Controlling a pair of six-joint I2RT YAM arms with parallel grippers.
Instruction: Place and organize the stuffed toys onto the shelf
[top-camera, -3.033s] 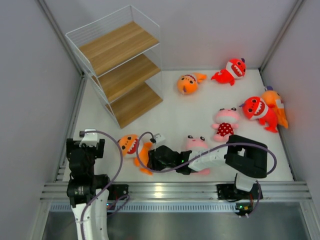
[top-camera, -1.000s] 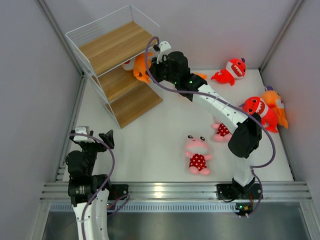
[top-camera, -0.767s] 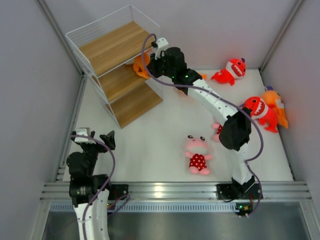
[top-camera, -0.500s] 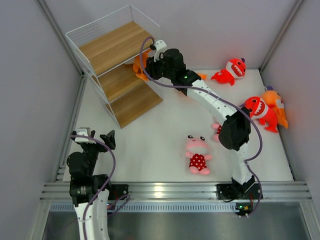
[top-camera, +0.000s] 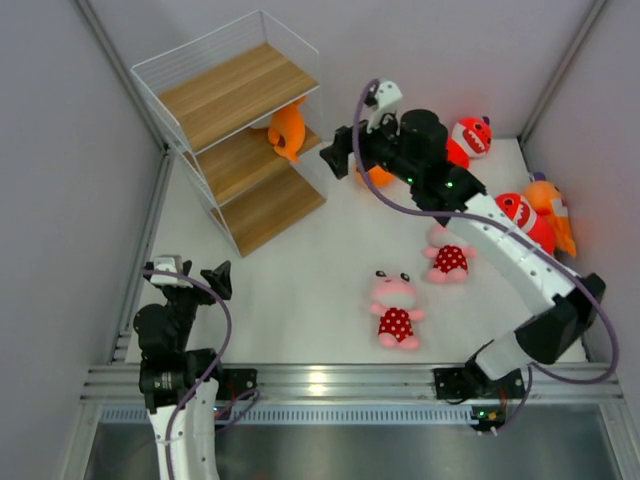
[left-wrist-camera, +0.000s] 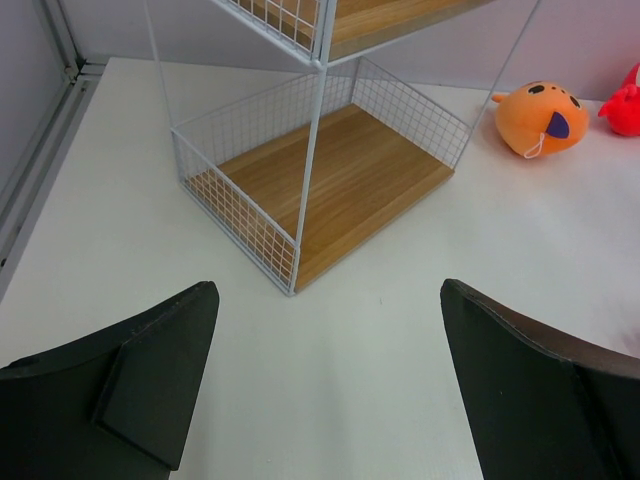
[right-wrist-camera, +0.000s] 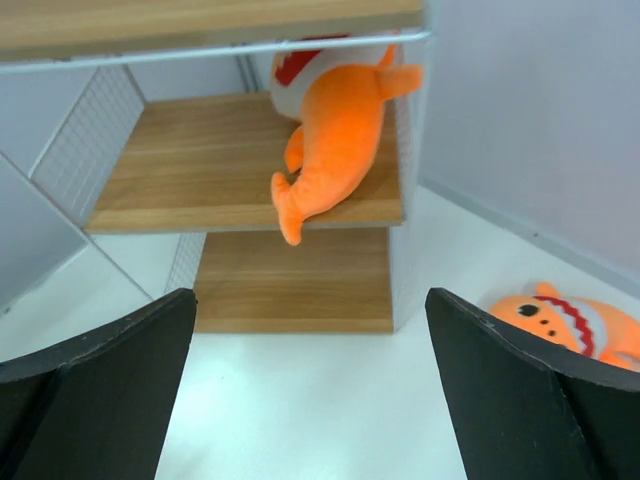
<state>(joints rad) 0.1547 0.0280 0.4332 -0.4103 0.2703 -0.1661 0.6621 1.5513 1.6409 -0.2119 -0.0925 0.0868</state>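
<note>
I will next lower my right gripper away from the shelf (top-camera: 235, 95), then tilt it down onto the second orange shark's toothed mouth.
The shelf (top-camera: 235, 95) stands at the far left. An orange shark (top-camera: 288, 128) lies on its middle board (right-wrist-camera: 200, 175), tail hanging over the front edge in the right wrist view (right-wrist-camera: 335, 130). My right gripper (top-camera: 338, 160) hovers just right of the shelf, open and empty (right-wrist-camera: 308, 300). A second orange shark (right-wrist-camera: 570, 320) lies on the table, mostly hidden under that arm in the top view. Two pink animals (top-camera: 397, 308) (top-camera: 450, 255) lie mid-table. My left gripper (top-camera: 192, 275) stays near its base, open and empty (left-wrist-camera: 326, 300), facing the shelf's bottom board (left-wrist-camera: 340, 180).
A red shark (top-camera: 470, 137) lies at the far back. Another red shark (top-camera: 515, 215) and an orange toy (top-camera: 552, 205) sit against the right wall. Grey walls close in the white table on three sides.
My right gripper opened and let go of the orange shark, which now rests on the middle board. The arm pulled back to the right. The left arm moved a little.
</note>
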